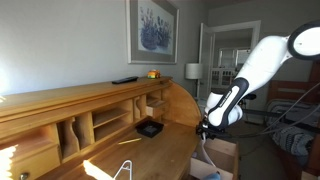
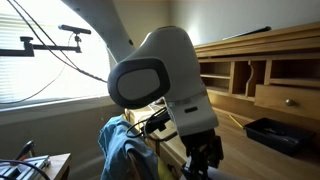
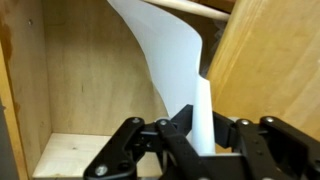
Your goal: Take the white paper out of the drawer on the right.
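Note:
The bare desktop by the black tray is outward of the gripper, so the gripper next needs to go up from the drawer point(image 1: 222, 152), move outward and go down to let go of the paper.
In the wrist view my gripper point(image 3: 203, 138) is shut on the white paper point(image 3: 165, 50). The sheet curves up and away from the jaws, bent over the inside of the pale-wood drawer point(image 3: 70, 80). The drawer floor shows at the lower left of that view. In an exterior view the gripper point(image 1: 204, 129) hangs low at the right end of the desk, above the open drawer point(image 1: 222, 152). In an exterior view the gripper point(image 2: 203, 160) points down and the arm's grey wrist hides the paper and the drawer.
The wooden desk point(image 1: 150, 145) has cubbyholes, a small black tray point(image 1: 149, 128) and a thin white wire stand point(image 1: 125, 170) on its top. A blue cloth point(image 2: 122, 150) lies beside the desk. A white lamp point(image 1: 193, 72) and a doorway stand behind.

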Controlling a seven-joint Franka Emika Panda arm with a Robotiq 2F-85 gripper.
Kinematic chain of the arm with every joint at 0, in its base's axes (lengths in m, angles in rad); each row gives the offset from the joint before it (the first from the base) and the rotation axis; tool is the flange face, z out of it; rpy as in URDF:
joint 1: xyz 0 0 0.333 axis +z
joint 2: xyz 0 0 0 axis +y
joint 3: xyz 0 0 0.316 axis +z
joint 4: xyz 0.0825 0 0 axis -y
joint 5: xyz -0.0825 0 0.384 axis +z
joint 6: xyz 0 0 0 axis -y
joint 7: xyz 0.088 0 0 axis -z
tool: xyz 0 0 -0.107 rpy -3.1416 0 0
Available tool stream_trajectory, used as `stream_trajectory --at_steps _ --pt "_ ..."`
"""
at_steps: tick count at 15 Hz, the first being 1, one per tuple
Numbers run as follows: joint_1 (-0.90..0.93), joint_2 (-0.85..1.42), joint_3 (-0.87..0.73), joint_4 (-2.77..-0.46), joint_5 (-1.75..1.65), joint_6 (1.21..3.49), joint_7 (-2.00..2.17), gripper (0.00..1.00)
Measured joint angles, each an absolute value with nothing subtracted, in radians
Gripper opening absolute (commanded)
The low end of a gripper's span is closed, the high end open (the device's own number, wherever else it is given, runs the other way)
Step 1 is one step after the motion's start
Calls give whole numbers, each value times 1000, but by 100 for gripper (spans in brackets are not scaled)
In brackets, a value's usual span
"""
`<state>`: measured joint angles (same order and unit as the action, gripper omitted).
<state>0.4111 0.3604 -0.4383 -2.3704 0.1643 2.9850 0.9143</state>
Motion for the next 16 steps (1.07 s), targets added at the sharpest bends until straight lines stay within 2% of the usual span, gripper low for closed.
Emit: stream_trajectory --at_steps 7,16 --pt "481 296 -432 -2321 51 2998 774 2" --pt "438 415 -217 -2123 29 2989 457 2"
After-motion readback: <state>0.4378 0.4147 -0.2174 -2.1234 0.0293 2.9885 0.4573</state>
